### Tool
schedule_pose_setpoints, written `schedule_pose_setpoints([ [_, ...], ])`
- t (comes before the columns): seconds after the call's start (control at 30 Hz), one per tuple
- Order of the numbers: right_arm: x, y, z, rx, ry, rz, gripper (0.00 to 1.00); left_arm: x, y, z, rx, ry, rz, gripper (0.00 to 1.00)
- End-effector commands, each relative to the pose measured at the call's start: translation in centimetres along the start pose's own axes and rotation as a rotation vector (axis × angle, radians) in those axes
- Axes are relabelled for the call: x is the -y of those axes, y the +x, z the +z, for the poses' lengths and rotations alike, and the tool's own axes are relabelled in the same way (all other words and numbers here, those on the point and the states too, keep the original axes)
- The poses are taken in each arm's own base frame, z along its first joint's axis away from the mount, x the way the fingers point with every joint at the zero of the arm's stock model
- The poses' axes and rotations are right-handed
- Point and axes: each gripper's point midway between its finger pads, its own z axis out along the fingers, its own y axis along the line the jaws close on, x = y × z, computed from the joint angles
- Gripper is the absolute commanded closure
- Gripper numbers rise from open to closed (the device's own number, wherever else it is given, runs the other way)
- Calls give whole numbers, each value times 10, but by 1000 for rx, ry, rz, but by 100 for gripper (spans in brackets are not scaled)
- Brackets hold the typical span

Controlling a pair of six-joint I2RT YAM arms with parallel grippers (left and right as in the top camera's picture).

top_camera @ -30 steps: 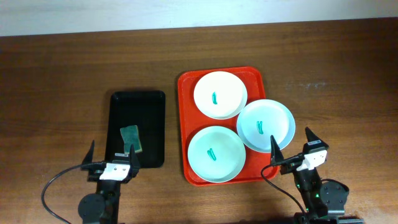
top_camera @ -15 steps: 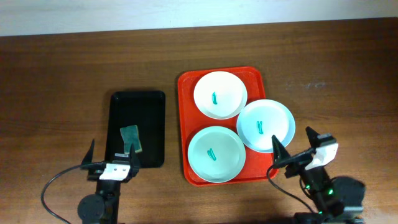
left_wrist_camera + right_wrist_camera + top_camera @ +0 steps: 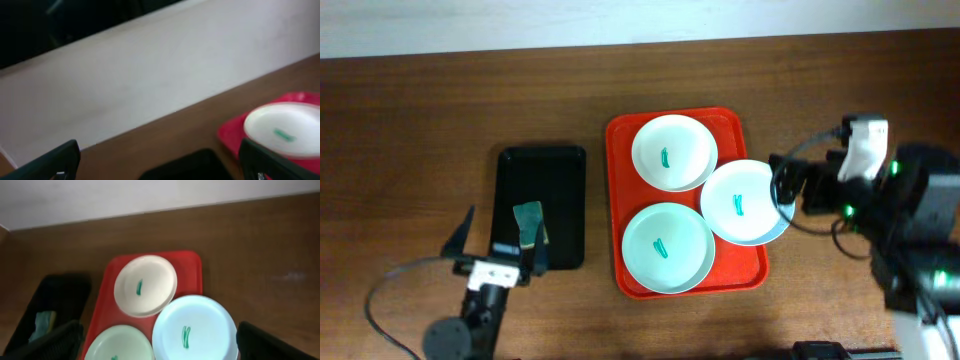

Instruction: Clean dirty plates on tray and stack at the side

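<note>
My right gripper will next tilt downward, then go down across the light blue plate onto the mint rim that faces that plate.
Three dirty plates lie on the red tray (image 3: 624,160): a white one (image 3: 673,152) at the back, a light blue one (image 3: 748,202) overhanging the tray's right rim, and a mint one (image 3: 667,247) in front. Each has a green smear. My right gripper (image 3: 784,186) is open and empty, just right of the light blue plate. Its wrist view looks down on the white (image 3: 145,286), light blue (image 3: 194,330) and mint (image 3: 120,346) plates between its open fingers (image 3: 160,330). My left gripper (image 3: 492,245) is open and empty at the front left; its wrist view shows the white plate (image 3: 287,130).
A narrow black tray (image 3: 540,175) left of the red tray holds a green sponge (image 3: 529,222), also seen in the right wrist view (image 3: 42,320). The left gripper's right finger hangs over the black tray's front end. Bare wood lies right of the red tray.
My right arm has risen from the front right and swung back to the light blue plate's right edge. My left gripper has shifted slightly left and tilted.
</note>
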Motion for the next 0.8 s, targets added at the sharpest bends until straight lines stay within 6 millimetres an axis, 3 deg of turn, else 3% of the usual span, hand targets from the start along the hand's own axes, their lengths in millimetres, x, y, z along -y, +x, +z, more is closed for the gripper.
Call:
schedule_pose_setpoints([
  [0.0,-13,-20,4,-20,-62,11,2,-10,-44,22,-96,89,-109,1],
  [0.13,-27,-27,7,-21,-153,7,2,-19,-61,58,-294,180,-184,1],
  [0.23,-27,-27,7,-19,-153,7,2,-23,-63,82,-440,241,-242,1],
  [0.43,-49,-17,3,-69,-283,24,2,-28,-53,124,-631,307,-357,1],
  [0.5,-47,-10,4,-95,-275,37,2,-27,-36,131,-681,298,-373,1],
  [0.53,-42,-4,7,-124,-253,49,0,-33,-14,133,-756,241,-386,1],
  [0.63,-34,20,13,-237,-212,102,26,-58,54,110,-1059,-168,-685,1],
  [0.77,-34,54,24,-386,-211,118,53,-28,89,111,-1211,-89,-799,1],
])
